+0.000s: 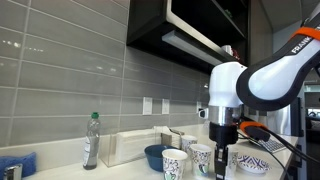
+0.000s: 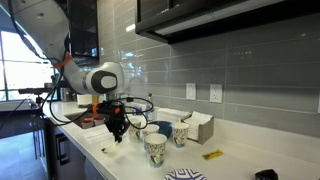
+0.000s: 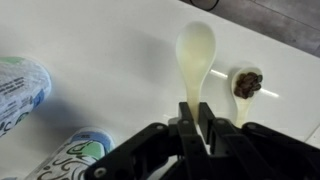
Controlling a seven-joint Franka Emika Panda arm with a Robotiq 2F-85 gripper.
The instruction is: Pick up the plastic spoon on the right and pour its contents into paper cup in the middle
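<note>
The spoon I am holding looks empty and the other one has the brown bits, so my gripper will next lower it to the white counter and open.
My gripper [image 3: 190,118] is shut on the handle of a cream plastic spoon [image 3: 195,50], whose bowl looks empty. A second spoon [image 3: 247,83] holding brown bits lies on the white counter just to its right. Two patterned paper cups show at the left of the wrist view [image 3: 20,85] [image 3: 75,155]. In both exterior views the gripper [image 1: 221,160] [image 2: 118,133] hangs low over the counter beside four paper cups [image 1: 175,163] [image 1: 200,158] [image 1: 188,143]. I can see the spoons in the second of those views.
A dark blue bowl [image 1: 155,156] and a white box [image 1: 135,147] stand behind the cups. A clear bottle [image 1: 91,140] stands further along the counter. A patterned plate [image 1: 250,162] lies beside the gripper. A yellow item [image 2: 212,154] lies on the counter.
</note>
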